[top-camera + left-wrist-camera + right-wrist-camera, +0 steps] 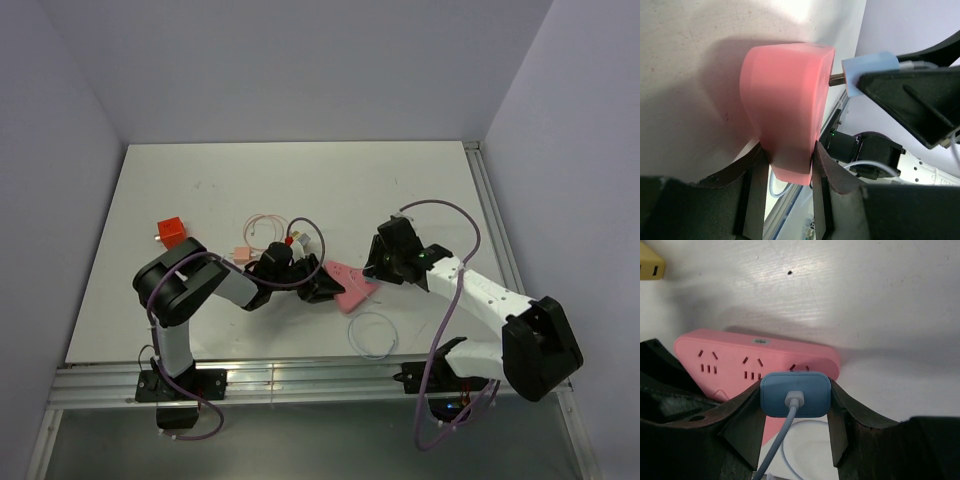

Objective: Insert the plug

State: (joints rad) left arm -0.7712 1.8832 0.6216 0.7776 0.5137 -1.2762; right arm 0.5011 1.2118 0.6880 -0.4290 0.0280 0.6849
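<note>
I will push my right gripper down onto the power strip's end socket (800,368) and let go, because the metal prongs still show between the blue plug (795,394) and the power strip.
A pink power strip (356,286) lies on the white table. My left gripper (322,289) is shut on its near end; in the left wrist view the two fingers (788,152) clamp the strip (785,95) from both sides. My right gripper (384,264) is shut on a blue plug (795,394) with a pale cable, held at the strip's rightmost socket (800,368). From the left wrist, the plug (871,70) stands just off the strip's face. Its metal prongs (836,78) bridge the small gap.
A red cube (170,232) sits at the left. Thin pink cable and small adapters (268,228) lie behind the left gripper. A white cable loop (372,335) rests near the front rail (300,378). A yellow block (650,264) shows in the right wrist view.
</note>
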